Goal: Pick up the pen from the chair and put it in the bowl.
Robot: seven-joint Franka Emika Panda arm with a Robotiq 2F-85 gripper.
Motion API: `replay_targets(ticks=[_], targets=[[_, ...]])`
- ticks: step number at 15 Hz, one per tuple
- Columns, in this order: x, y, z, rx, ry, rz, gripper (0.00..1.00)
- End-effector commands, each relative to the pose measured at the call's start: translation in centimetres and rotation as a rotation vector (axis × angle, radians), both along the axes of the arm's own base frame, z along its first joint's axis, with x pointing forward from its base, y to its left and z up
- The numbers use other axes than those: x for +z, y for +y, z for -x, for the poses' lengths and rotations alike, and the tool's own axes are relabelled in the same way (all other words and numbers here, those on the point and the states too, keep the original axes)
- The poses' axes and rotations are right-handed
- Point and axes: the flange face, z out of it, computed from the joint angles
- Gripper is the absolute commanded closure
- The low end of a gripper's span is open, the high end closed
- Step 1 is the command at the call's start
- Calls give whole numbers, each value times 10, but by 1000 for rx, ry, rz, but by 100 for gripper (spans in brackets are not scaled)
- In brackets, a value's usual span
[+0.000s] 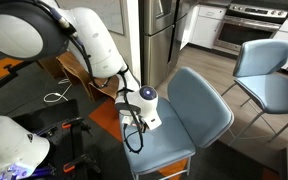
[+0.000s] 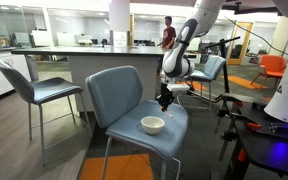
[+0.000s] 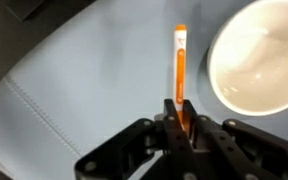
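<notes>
My gripper first shifts toward the right in the wrist view next to get the pen over the white bowl's inside [image 2: 152,123] [image 3: 264,57], since it still hangs beside the bowl's rim.
In the wrist view my gripper [image 3: 180,112] is shut on the thin orange-red pen [image 3: 180,62], which sticks out ahead of the fingers above the blue-grey chair seat [image 3: 74,90]. The white bowl [image 3: 259,60] lies just right of the pen tip, on the seat. In an exterior view the gripper [image 2: 165,98] hangs above the chair [image 2: 119,95], a little behind the bowl [image 2: 153,125]. In an exterior view the gripper [image 1: 133,118] is over the seat [image 1: 169,150]; the bowl is hidden there behind the wrist.
A similar blue-grey chair on thin metal legs stands nearby [image 2: 29,85], also in an exterior view [image 1: 269,75]. A kitchen counter [image 2: 74,55] runs behind. A brown bent-wood chair [image 1: 69,70] and black equipment [image 2: 264,150] stand beside the robot base.
</notes>
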Motion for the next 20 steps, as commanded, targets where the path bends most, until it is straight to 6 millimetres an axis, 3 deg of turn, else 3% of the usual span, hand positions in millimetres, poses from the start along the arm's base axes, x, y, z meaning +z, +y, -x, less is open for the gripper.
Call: replay_targets(ticks=[1, 4, 6, 16, 20], targets=[[34, 20, 6, 39, -49, 44, 97], [49, 40, -9, 79, -135, 97, 97], [48, 50, -21, 105, -163, 116, 97], [7, 98, -50, 229, -153, 110, 97], [-1, 108, -55, 246, -150, 98, 97]])
